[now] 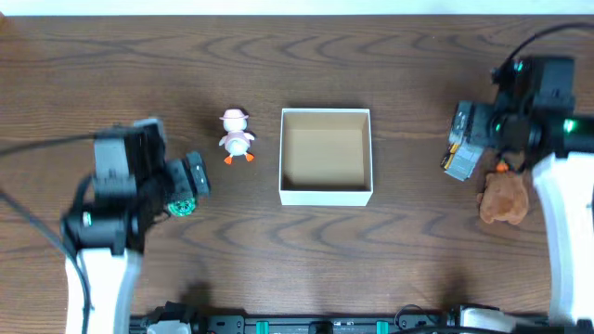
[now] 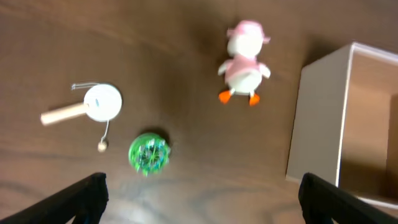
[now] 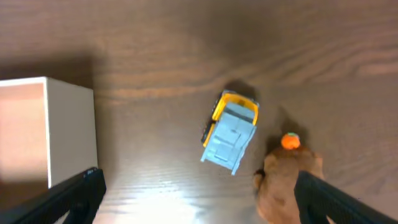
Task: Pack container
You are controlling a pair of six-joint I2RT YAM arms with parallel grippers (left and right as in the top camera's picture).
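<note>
Next, my right gripper will lower onto the truck's blue bed (image 1: pixel 461 163) (image 3: pixel 229 138), turning in line with the truck, because the truck lies at an angle to my open fingers.
The container (image 1: pixel 325 196) is a square white box with a tan inside, at the table's middle, with nothing in it. It also shows in the left wrist view (image 2: pixel 320 118) and in the right wrist view (image 3: pixel 69 130). A pink and white duck toy (image 1: pixel 237 137) stands left of it. My left gripper (image 2: pixel 202 200) is open and empty above a green ball (image 2: pixel 149 152), with the duck (image 2: pixel 244 62) farther off. My right gripper (image 3: pixel 199 200) is open and empty above the table, near a blue and yellow toy truck (image 3: pixel 230 135) and a brown plush (image 3: pixel 287 177).
A white disc on a wooden handle with a string (image 2: pixel 93 104) lies left of the green ball; the left arm hides it from overhead. The truck (image 1: pixel 459 164) and plush (image 1: pixel 504 199) lie right of the container. The green ball (image 1: pixel 182 206) lies by the left gripper (image 1: pixel 193 178).
</note>
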